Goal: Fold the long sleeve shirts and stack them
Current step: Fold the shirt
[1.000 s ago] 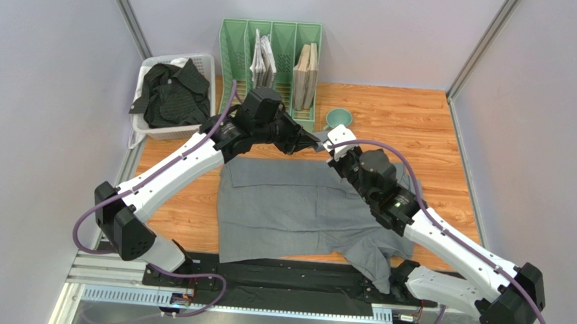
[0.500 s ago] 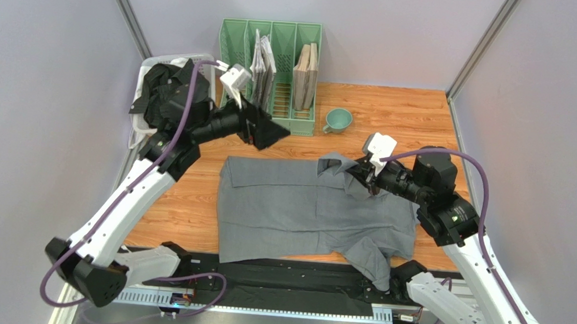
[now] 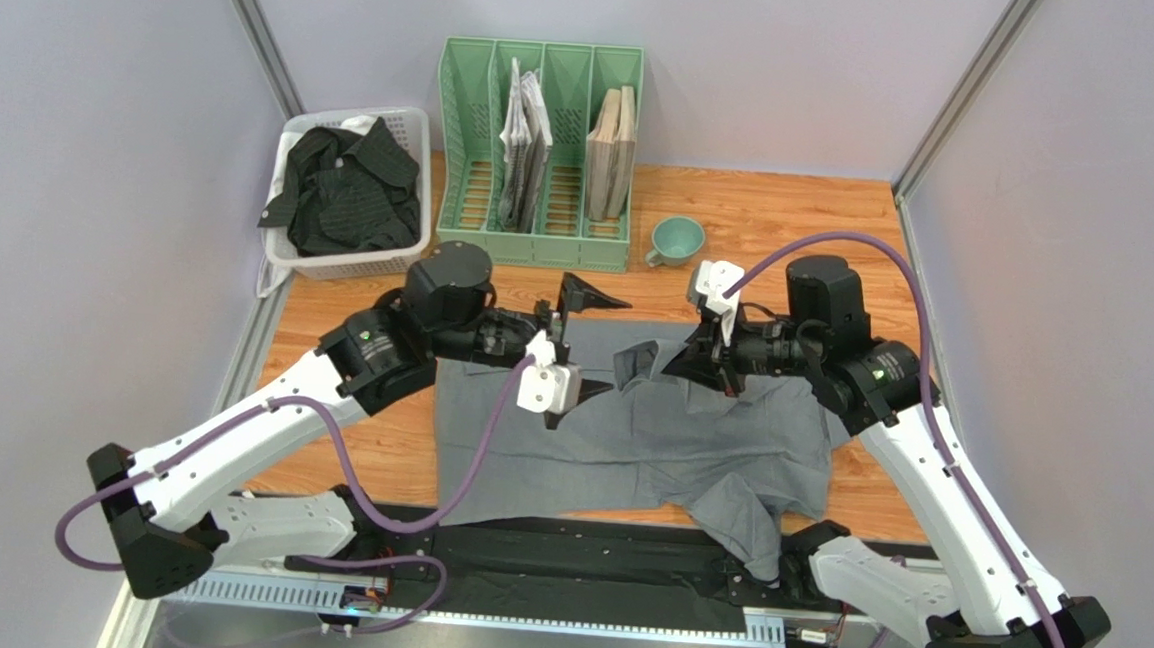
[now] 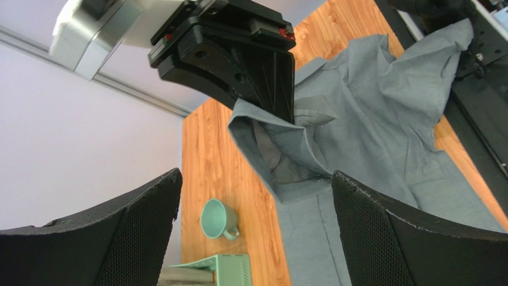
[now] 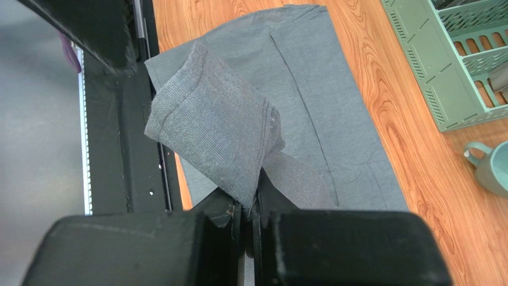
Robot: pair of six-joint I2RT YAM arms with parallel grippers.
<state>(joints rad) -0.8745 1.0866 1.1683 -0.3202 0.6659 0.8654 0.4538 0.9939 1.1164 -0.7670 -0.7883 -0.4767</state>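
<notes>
My left gripper moves to the right in the top view next, then closes on the shirt's raised fold (image 3: 636, 364) (image 4: 280, 156). The fold's loose end sticks out from my right gripper.
The mid-grey long sleeve shirt (image 3: 591, 438) lies spread on the table in front of the arms. My right gripper (image 3: 674, 363) is shut on a fold of its cloth (image 5: 220, 131) and holds that fold raised above the shirt's far middle. In the right wrist view the right gripper (image 5: 250, 205) pinches the cloth tightly. My left gripper (image 3: 580, 332) hangs open just left of it, facing it, with nothing between its fingers (image 4: 381, 238). In the left wrist view the left gripper (image 4: 255, 176) looks at the held fold (image 4: 286, 149). The black long sleeve shirt (image 3: 343, 190) lies crumpled in a basket.
A white basket (image 3: 391, 260) stands at the back left. A green slotted file rack (image 3: 537, 149) with papers is at the back middle. A teal mug (image 3: 674, 240) sits to its right on the wooden table (image 3: 844, 250). Black rail along the near edge (image 3: 555, 541).
The left gripper opened and let go of the grey cloth, swung out toward the basket, then came back to the middle. The right gripper carried its fold leftward and nearer.
</notes>
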